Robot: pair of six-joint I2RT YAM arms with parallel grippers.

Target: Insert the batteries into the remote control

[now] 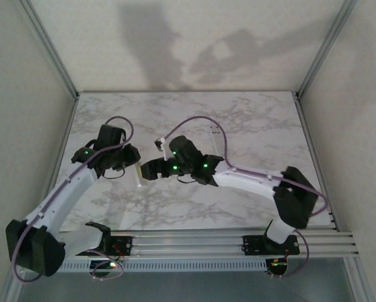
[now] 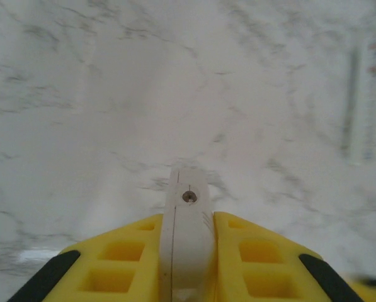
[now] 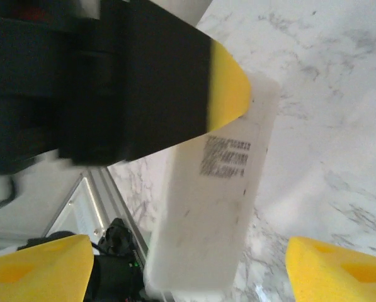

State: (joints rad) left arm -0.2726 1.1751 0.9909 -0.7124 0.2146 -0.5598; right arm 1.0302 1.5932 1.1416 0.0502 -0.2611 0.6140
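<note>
I should move my left gripper down toward the pale, slim object and let go of the remote control (image 2: 188,207) on the marble short of it, because that part of the marble is bare.
The remote control (image 2: 188,207) is a white, flat bar held edge-up between the yellow pads of my left gripper (image 2: 188,258), which is shut on it. From above, the remote (image 1: 138,175) hangs over the table's left middle, between my left gripper (image 1: 131,166) and my right gripper (image 1: 147,170). In the right wrist view the remote's (image 3: 206,214) back with a printed label faces the camera. My right gripper (image 3: 188,277) stands open, its yellow fingertips (image 3: 39,270) wide on both sides of the remote and not touching it. The batteries are hidden from me.
A pale, slim object (image 1: 216,138) lies on the marble table (image 1: 263,126) behind the right arm; it appears blurred at the right edge (image 2: 358,100) of the left wrist view. Metal rails (image 1: 194,242) run along the near edge, and frame posts stand at the back corners.
</note>
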